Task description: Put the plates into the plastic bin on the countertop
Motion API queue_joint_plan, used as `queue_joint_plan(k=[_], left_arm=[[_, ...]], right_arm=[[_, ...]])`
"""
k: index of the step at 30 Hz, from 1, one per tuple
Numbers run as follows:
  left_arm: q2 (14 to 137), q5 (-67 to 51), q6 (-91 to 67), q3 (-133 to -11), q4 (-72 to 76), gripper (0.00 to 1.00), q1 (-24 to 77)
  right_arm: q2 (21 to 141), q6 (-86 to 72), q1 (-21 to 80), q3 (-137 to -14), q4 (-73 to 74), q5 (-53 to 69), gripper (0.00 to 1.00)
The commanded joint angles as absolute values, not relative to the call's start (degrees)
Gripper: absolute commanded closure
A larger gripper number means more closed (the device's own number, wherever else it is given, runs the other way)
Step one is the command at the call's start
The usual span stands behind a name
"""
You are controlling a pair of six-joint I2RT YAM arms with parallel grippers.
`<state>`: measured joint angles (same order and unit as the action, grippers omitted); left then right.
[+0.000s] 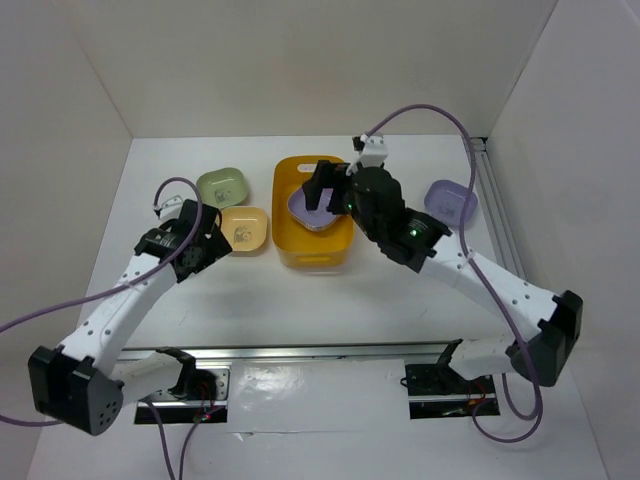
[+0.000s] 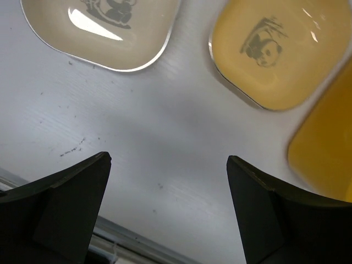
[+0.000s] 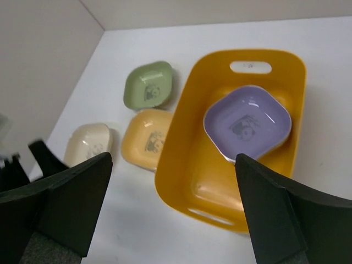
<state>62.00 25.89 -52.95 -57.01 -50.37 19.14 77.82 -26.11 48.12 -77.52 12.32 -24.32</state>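
Observation:
Bare counter leaves room at the cream plate's rim facing the yellow plate. My left gripper will go down and left in the top view, astride that rim.
The yellow-orange plastic bin [image 1: 312,262] stands mid-countertop [image 1: 330,310], and a lavender plate [image 3: 247,122] lies in its far half. My right gripper [image 1: 322,190] hovers over the bin, open and empty; in its wrist view the right gripper [image 3: 173,158] has bin [image 3: 181,143] and plate below the jaws. Left of the bin lie a green plate [image 1: 222,184], a yellow plate [image 1: 245,228] and a cream plate [image 3: 88,144]. My left gripper [image 2: 168,158] is open over bare counter, short of the cream plate [image 2: 104,33] and yellow plate [image 2: 275,49].
A second lavender plate [image 1: 451,202] sits to the right of the bin, near the right wall. White walls close the counter at the back and both sides. A metal rail [image 1: 330,352] runs along the near edge by the arm bases.

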Motion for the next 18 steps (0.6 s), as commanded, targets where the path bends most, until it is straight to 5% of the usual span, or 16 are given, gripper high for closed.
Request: queue_joint_plan(k=[1,8,18], left_arm=[[66.52,28.20,-57.91,-54.41,-44.68,0.00,14.08],[76.28,23.21,-54.94,-54.48,-34.46,0.00,3.43],[90.07,18.11,-54.32,-60.03,-26.73,0.04,-2.37]], right_arm=[[71.66,-22.68,48.43,-69.01,8.88,-20.83,0.00],[63.11,-22.68,48.43,-59.24,8.26,-16.44,0.00],[65.82,-22.15,48.43,-57.92,8.26,-13.01,0.00]])
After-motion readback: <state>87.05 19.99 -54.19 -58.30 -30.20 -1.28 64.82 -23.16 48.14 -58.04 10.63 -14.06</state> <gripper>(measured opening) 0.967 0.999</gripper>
